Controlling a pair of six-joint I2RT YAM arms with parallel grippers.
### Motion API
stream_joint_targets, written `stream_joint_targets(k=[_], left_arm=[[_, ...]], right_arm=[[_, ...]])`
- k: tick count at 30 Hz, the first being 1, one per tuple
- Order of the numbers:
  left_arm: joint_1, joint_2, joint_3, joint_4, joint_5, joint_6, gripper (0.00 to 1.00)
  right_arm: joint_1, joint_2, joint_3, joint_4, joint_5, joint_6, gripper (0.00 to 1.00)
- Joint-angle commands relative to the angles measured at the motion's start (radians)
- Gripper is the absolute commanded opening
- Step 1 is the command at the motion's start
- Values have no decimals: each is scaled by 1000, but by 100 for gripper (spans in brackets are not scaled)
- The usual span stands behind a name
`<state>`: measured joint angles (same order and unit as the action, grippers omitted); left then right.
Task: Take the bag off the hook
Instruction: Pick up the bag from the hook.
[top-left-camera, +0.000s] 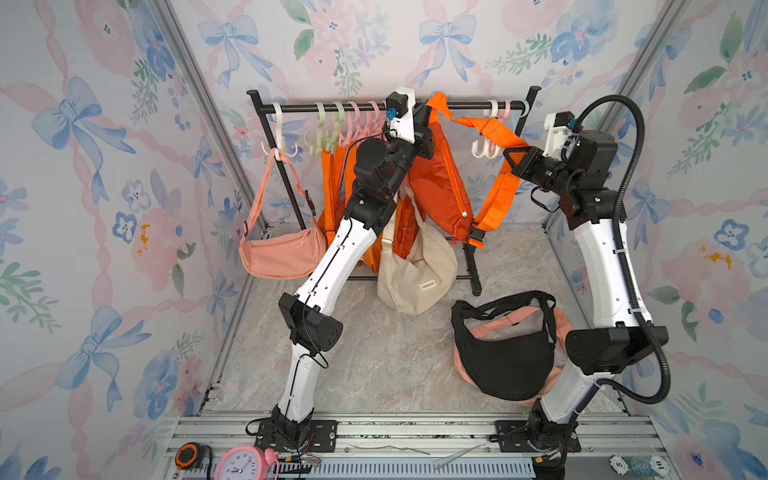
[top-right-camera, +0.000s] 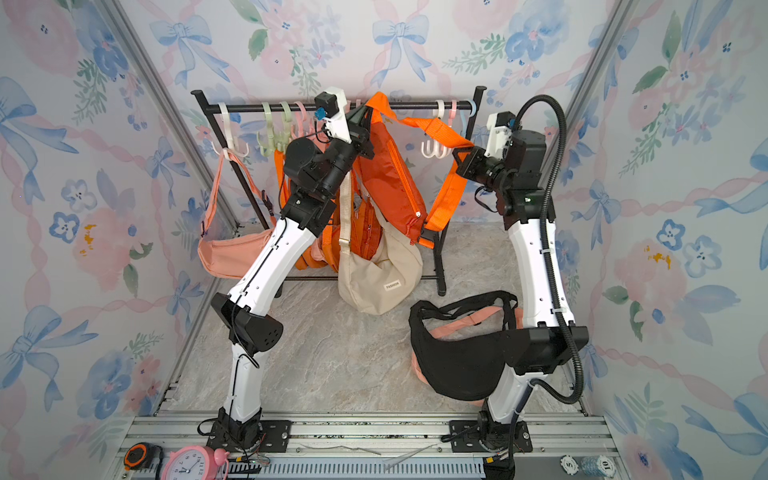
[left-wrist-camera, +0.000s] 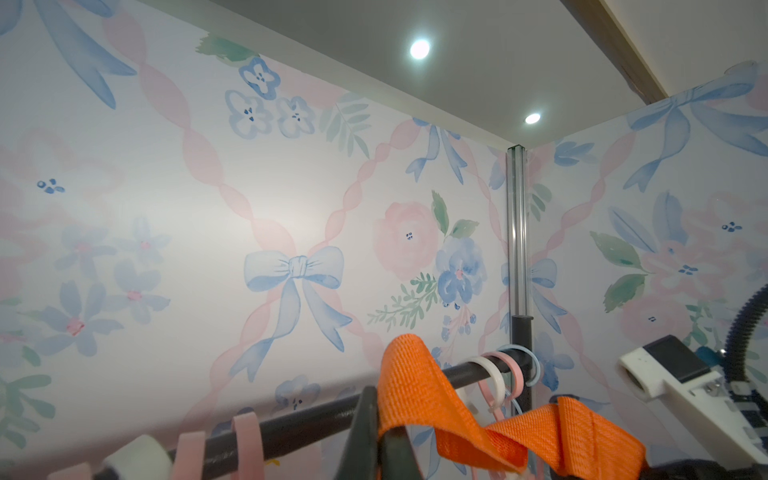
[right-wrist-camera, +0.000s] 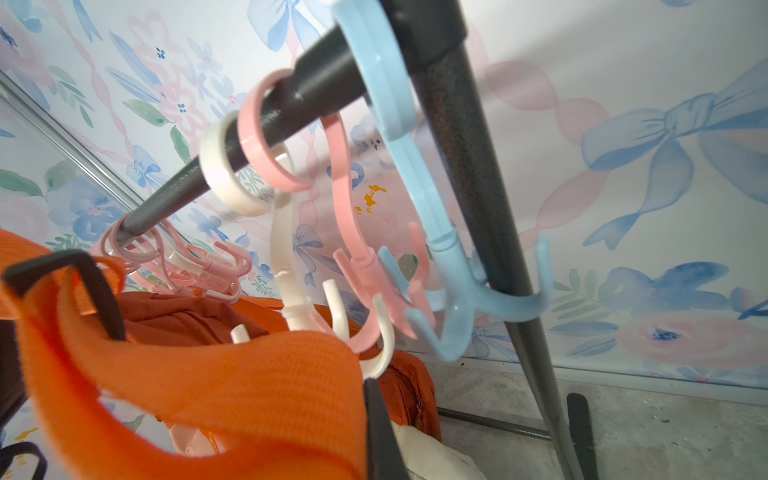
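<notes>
The black bag's far end (top-left-camera: 545, 301) is below my right gripper and back toward my base. My right gripper needs to lower the strap there next, clear of the rack, and let go of it.
The orange bag (top-left-camera: 440, 183) (top-right-camera: 390, 174) hangs in front of the black rack's rail (top-left-camera: 332, 107), carried by its wide orange strap (top-left-camera: 478, 124). My left gripper (top-left-camera: 430, 109) (left-wrist-camera: 380, 419) is shut on the strap's top fold, level with the rail. My right gripper (top-left-camera: 510, 153) (right-wrist-camera: 370, 415) is shut on the strap further right, just below the white hook (top-left-camera: 486, 145) (right-wrist-camera: 286, 257). The strap (right-wrist-camera: 249, 374) crosses in front of that hook's prongs. I cannot tell whether it still catches on one.
A peach bag (top-left-camera: 282, 253) hangs at the rail's left end, more orange bags (top-left-camera: 332, 187) and a cream bag (top-left-camera: 415, 278) hang mid-rail. A black bag (top-left-camera: 505, 353) lies on the floor by my right arm. Pink and blue hooks (right-wrist-camera: 453, 266) hang beside the rack post (right-wrist-camera: 478, 187).
</notes>
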<state>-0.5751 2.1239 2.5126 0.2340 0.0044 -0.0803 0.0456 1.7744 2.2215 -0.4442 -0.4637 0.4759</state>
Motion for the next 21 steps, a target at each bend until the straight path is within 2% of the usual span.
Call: stream_joint_targets(k=[1,4,10,17,21], left_arm=[[-38,-128,-91,20,15,68,0],[-84,-234,-255,56,0,117,0],[-180,-469,-693,191,-42,106,0],[-400,-716,-1191,366,-221,109,0],[-593,-802,-1403,450,-350,96,0]], right_arm=[[-7,-128,-38,6,3,-34,0],[-9,-237,-150,7,23,-58,0],[-51,-486,-389,-35,106,-93,0],[-140,-757,-586,-191,209,-141,0],[-139,-901,-635,-320,377,-205,0]])
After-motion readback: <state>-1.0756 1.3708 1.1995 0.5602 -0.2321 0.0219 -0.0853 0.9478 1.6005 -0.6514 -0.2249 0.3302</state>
